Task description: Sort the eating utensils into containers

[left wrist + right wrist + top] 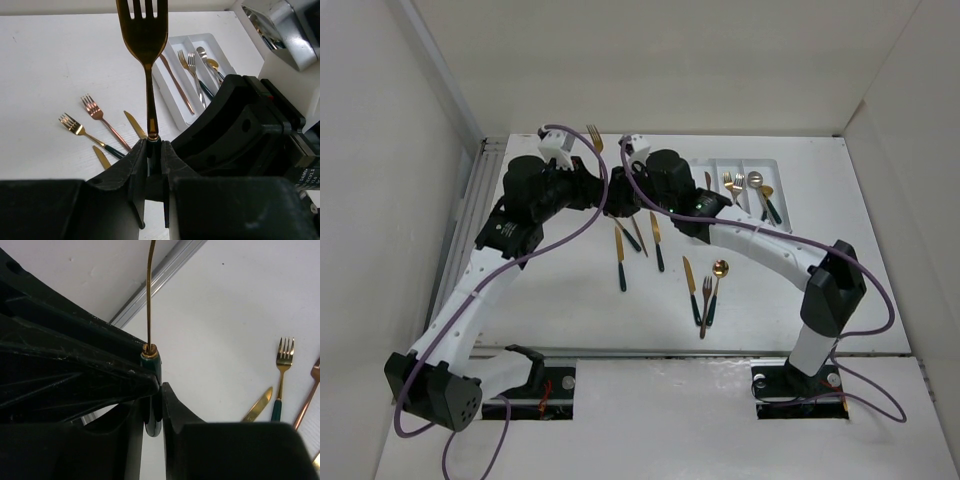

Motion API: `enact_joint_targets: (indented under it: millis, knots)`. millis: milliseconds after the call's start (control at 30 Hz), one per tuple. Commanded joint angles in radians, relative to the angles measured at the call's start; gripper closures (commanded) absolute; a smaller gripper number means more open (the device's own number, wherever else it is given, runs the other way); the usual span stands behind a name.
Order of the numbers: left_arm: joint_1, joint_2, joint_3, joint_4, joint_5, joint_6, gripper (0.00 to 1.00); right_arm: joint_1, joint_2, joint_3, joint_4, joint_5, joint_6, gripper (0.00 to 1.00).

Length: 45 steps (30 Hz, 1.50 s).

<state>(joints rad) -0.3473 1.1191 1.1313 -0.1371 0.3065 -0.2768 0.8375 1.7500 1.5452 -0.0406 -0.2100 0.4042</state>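
Note:
The tray's fork section (732, 184) is below my right gripper and to its right in the top view. I will carry the fork over next, go down and let go of it there.
A gold fork (594, 137) with a dark green handle is held up above the table's far middle, tines upward. My left gripper (601, 192) (154, 150) is shut on its handle just below the gold collar, and the fork's head (145, 30) fills the top of the left wrist view. My right gripper (624, 190) (156, 405) faces it and is shut on the same green handle (151, 365) near its end. The white tray (775, 165) (175, 42) at the far right has a copper knife (176, 82), forks (192, 70) and spoons (756, 185) in its compartments.
Loose utensils lie on the table in front of the grippers: knives (620, 250) (658, 240) (690, 285), forks and a spoon (718, 270). The right wrist view shows forks and a knife (257, 405). White walls enclose the table.

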Motion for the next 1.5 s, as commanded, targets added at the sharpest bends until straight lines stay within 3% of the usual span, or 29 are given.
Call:
enact_joint_targets:
  millis: [0,67,100,133,167,200,267,400,533,700,800,1133,1233,1333,1367,1467]
  knots:
    - [-0.012,-0.030,-0.025,0.037,0.026,-0.036,1.00,0.000,0.003,0.056,0.087,0.036,0.002,1.00]
    - [-0.012,-0.030,-0.041,0.047,0.007,-0.045,1.00,0.000,-0.006,0.056,0.087,0.046,0.002,1.00]
    - [-0.012,-0.030,-0.054,0.047,-0.007,-0.045,0.94,0.000,-0.006,0.046,0.087,0.058,0.002,1.00]
    - [-0.012,-0.030,-0.070,0.056,-0.007,-0.045,0.59,-0.018,-0.017,0.023,0.087,0.058,0.002,1.00]
    - [-0.012,-0.030,-0.070,0.056,-0.018,-0.045,0.44,-0.035,-0.030,0.010,0.070,0.058,0.002,1.00]
    - [-0.012,-0.039,-0.085,0.056,-0.027,-0.033,0.32,-0.057,-0.030,-0.002,0.050,0.044,0.002,1.00]
    - [-0.012,-0.039,-0.097,0.066,-0.043,-0.013,0.23,-0.156,-0.043,-0.022,-0.008,-0.003,0.002,1.00]
    - [-0.012,-0.048,-0.137,0.076,-0.107,0.022,0.22,-0.360,-0.043,-0.022,-0.227,-0.138,-0.042,1.00]
    - [0.008,-0.059,-0.165,0.076,-0.145,0.031,0.21,-0.517,0.015,0.024,-0.448,-0.103,-0.145,1.00]
    - [0.018,-0.050,-0.183,0.067,-0.178,0.031,0.21,-0.693,0.062,0.013,-0.522,-0.195,-0.194,1.00]
    - [0.018,-0.041,-0.192,0.067,-0.178,0.031,0.21,-0.764,0.100,0.013,-0.544,-0.223,-0.205,1.00]
    - [0.027,-0.010,-0.192,0.099,-0.207,0.051,0.21,-0.776,0.275,0.061,-0.616,-0.201,-0.232,0.99]
    - [0.027,-0.010,-0.192,0.099,-0.207,0.070,0.21,-0.776,0.293,0.052,-0.607,-0.201,-0.232,0.93]
    - [0.027,-0.001,-0.202,0.099,-0.216,0.070,0.21,-0.776,0.293,0.052,-0.598,-0.192,-0.222,0.80]
    - [0.027,-0.001,-0.202,0.099,-0.216,0.070,0.21,-0.776,0.293,0.052,-0.598,-0.192,-0.222,0.71]
    - [0.027,-0.001,-0.202,0.099,-0.216,0.070,0.21,-0.776,0.293,0.062,-0.607,-0.183,-0.222,0.55]
